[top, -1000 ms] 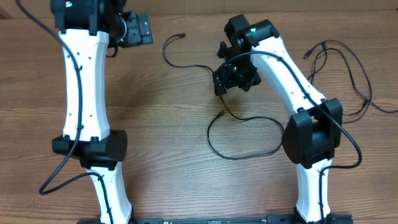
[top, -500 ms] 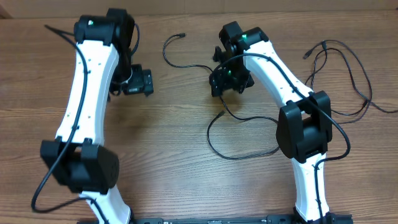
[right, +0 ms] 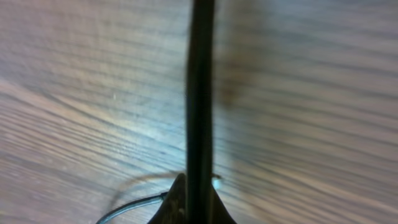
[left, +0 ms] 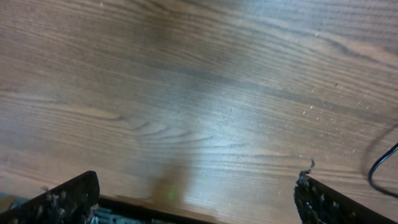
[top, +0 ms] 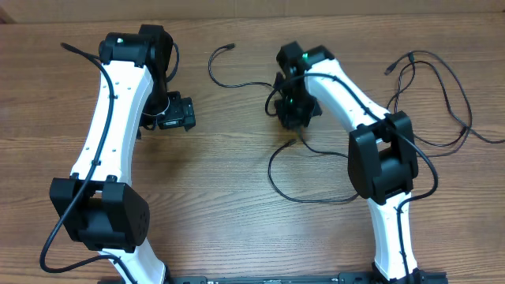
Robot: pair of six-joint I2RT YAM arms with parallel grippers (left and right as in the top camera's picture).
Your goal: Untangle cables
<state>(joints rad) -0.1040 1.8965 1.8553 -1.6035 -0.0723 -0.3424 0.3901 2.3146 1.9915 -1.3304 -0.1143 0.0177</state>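
I should lift the cable with my right gripper next, carry it to the right in the overhead view and let go of it above the bunched cables, because others already lie there.
A thin black cable (top: 237, 81) runs from a plug at the far middle of the table, passes under my right gripper (top: 292, 110), then loops toward the near side (top: 272, 170). In the right wrist view this cable (right: 200, 74) stands as a vertical black line, and the right gripper (right: 199, 196) is shut on it. Another stretch of cable (right: 130, 205) curves off at the lower left. More cables (top: 442, 87) lie bunched at the far right. My left gripper (top: 175, 113) hovers open over bare wood left of the cable, with its fingertips (left: 74, 196) wide apart and nothing between them.
The table is brown wood (top: 221, 158). A short bit of cable (left: 382, 165) shows at the right edge of the left wrist view. The arms' own thicker black wires run along both white arms.
My right gripper has shut on the cable and the near loop has shifted a little. The left arm has swung its gripper from the far edge toward the near side.
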